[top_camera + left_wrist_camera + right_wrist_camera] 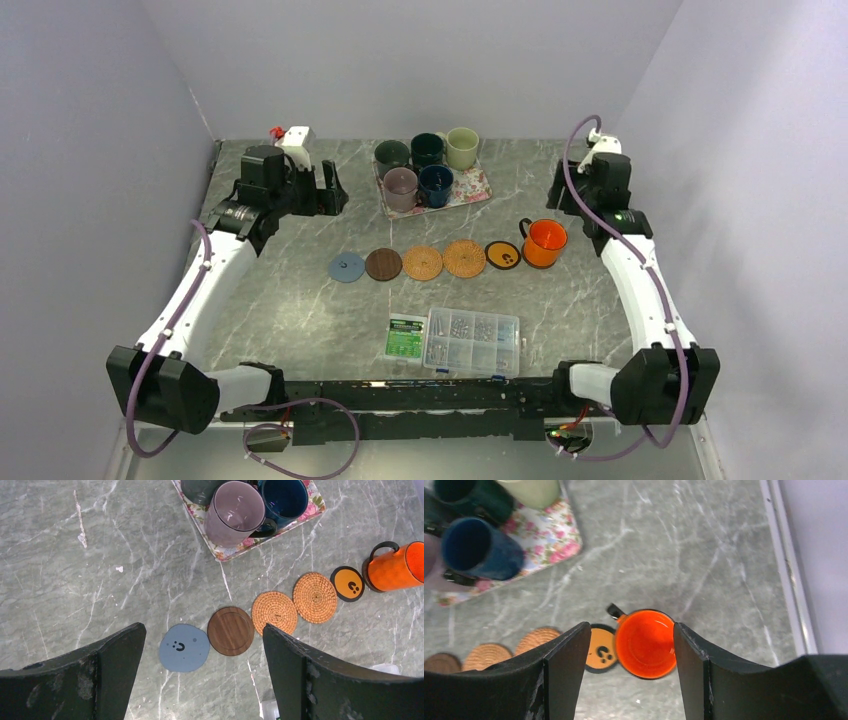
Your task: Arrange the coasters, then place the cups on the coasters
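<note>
The right gripper goes to the left in the top view next and down onto the navy cup's rim (489, 540) opposite its handle (452, 179). Bare tray lies beside the navy cup.
Five coasters lie in a row: light blue (347, 267), dark brown (383, 264), two woven tan (423, 263) (464, 258), and black with orange (503, 254). The orange cup (545, 242) stands upright just right of that row. It touches the black-orange coaster (600, 650). Five cups stand on the floral tray (472, 190): grey-green (391, 155), teal (427, 149), pale cream (462, 147), mauve (401, 187) and navy (436, 184). My right gripper (631, 626) hangs open above the orange cup (645, 644), holding nothing. My left gripper (203, 627) is open and empty, high over the light blue coaster (184, 647).
A clear plastic screw box (472, 342) and a green packet (405, 337) lie near the front edge. Grey walls close in the table on the left, back and right. A raised rail (784, 565) runs along the right edge.
</note>
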